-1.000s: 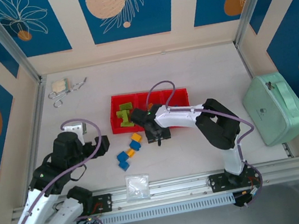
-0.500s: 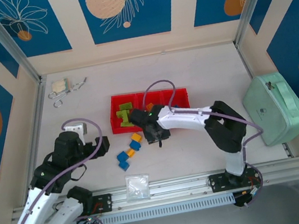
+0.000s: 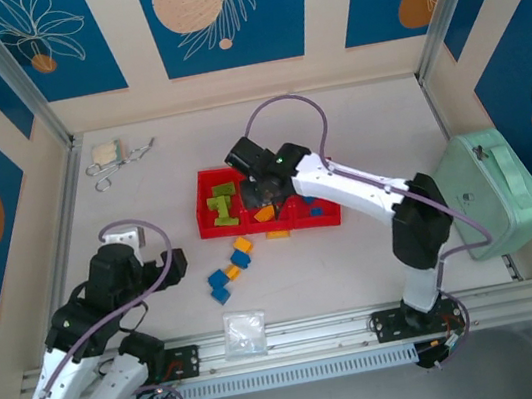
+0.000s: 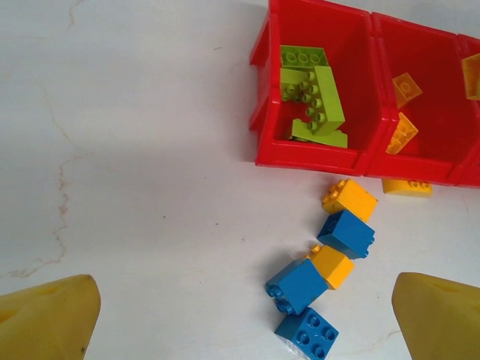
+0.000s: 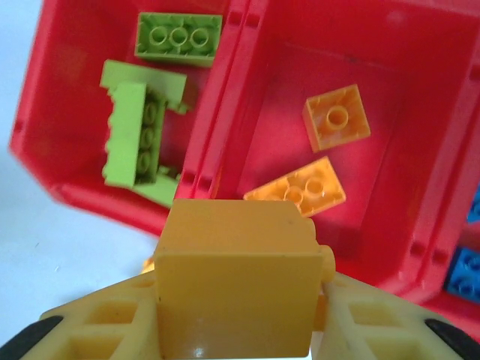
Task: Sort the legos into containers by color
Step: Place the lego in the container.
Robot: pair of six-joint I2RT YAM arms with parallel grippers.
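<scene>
My right gripper moves down into the tray's middle section point(image 3: 266, 210) point(image 5: 274, 142) next and releases the lego there, since the legos already inside share its orange-yellow color.
The red tray point(image 3: 201, 210) lies mid-table. Its left compartment holds lime green legos point(image 5: 139, 142), the middle one two orange-yellow legos point(image 5: 337, 116), the right one blue legos point(image 5: 465, 274). My right gripper point(image 3: 266, 189) hangs over the tray's middle compartment, shut on an orange-yellow brick point(image 5: 237, 277). In front of the tray, loose blue bricks point(image 4: 297, 285) and orange-yellow bricks point(image 4: 349, 199) lie in a curved row. Another orange-yellow piece point(image 4: 406, 187) rests against the tray's front wall. My left gripper point(image 4: 244, 330) is open above the table, left of these bricks, holding nothing.
A mint-green case point(image 3: 492, 189) sits at the right edge. A clear plastic bag point(image 3: 244, 331) lies near the front rail. A sponge and metal scissors point(image 3: 118, 157) rest at the back left.
My right gripper rose from the table in front of the tray and moved back over the middle compartment with the orange-yellow brick. The left arm shifted slightly toward me.
</scene>
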